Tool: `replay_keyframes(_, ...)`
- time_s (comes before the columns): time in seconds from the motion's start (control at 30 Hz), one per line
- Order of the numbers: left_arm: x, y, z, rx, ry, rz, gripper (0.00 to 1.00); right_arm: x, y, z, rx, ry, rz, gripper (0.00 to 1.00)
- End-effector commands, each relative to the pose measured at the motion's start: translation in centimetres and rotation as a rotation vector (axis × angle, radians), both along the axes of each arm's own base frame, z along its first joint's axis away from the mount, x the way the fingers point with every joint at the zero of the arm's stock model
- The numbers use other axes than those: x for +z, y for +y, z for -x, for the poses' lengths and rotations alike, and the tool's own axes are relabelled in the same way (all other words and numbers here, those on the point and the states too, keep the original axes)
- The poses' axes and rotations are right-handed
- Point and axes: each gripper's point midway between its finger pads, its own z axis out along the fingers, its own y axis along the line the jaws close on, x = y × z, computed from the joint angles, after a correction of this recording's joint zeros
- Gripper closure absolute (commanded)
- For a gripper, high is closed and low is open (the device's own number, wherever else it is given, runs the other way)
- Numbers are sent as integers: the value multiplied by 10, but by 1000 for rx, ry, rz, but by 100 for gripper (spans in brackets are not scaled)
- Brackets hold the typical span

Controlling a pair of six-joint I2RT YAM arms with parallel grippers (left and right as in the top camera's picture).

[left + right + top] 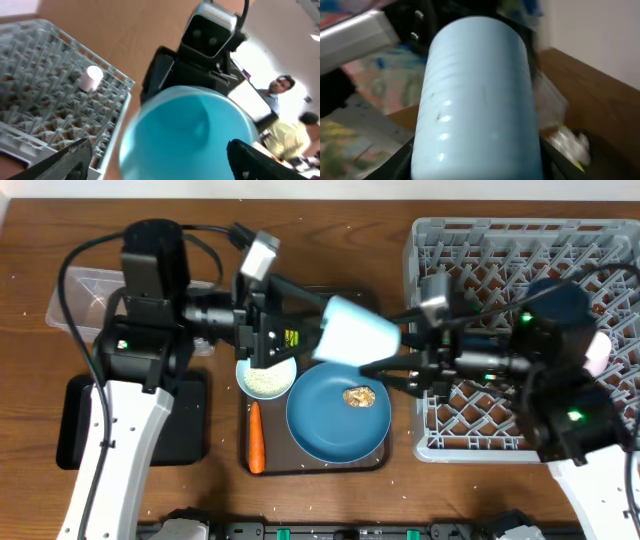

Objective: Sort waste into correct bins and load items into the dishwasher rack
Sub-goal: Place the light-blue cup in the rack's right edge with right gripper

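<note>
I will next move my right gripper over, lower and release, since free rack space by the pale pink cup [598, 352] is below it and to its right in the overhead view.
The light blue cup [356, 330] hangs on its side above the brown serving tray [300, 470], between both arms. My right gripper [388, 350] is shut on it; in the right wrist view the cup [477, 100] fills the space between the dark fingers [400, 162]. My left gripper [305, 330] stands open around the cup's mouth [190, 135], its fingers [70, 160] spread to either side. The pale pink cup [598, 352] stands in the grey dishwasher rack [440, 240]. On the tray lie the blue plate [325, 425] with a golden morsel [360, 395], a white bowl of rice [265, 378] and a carrot [256, 438].
A clear tub [80, 295] sits at the far left, with a black tray [190, 430] in front of it under the left arm. A silvery wrapper [570, 142] shows beyond the cup in the right wrist view. People stand in the background [282, 90].
</note>
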Motion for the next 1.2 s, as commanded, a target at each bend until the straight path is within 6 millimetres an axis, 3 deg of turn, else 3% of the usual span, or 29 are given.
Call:
replay_keyframes(0.0,11,10,-1,12,-8,16,11,-14,-41,-37,-258,63,57,63)
replay_keyframes(0.13,13,18,-8,46,5,17,11,-47,-102,-65,-551,208,143,62)
replay_keyframes(0.27,13,19,-9,51,10,17,11,-88,-187,-79,-949,430,227,62)
replay_keyframes(0.4,13,19,-9,51,9,16,11,-114,-261,-68,-1277,615,240,60)
replay_keyframes(0.57,12,19,-9,51,10,16,11,-134,-352,-31,-1712,790,223,58)
replay_keyframes(0.67,12,19,-9,52,10,16,11,-132,-387,-18,-1863,824,131,57)
replay_keyframes(0.9,12,19,-9,51,13,16,11,-144,-443,4,-2084,940,-61,56)
replay_keyframes(1.17,10,19,-9,50,19,16,11,-191,-487,-9,-2132,1114,-203,55)
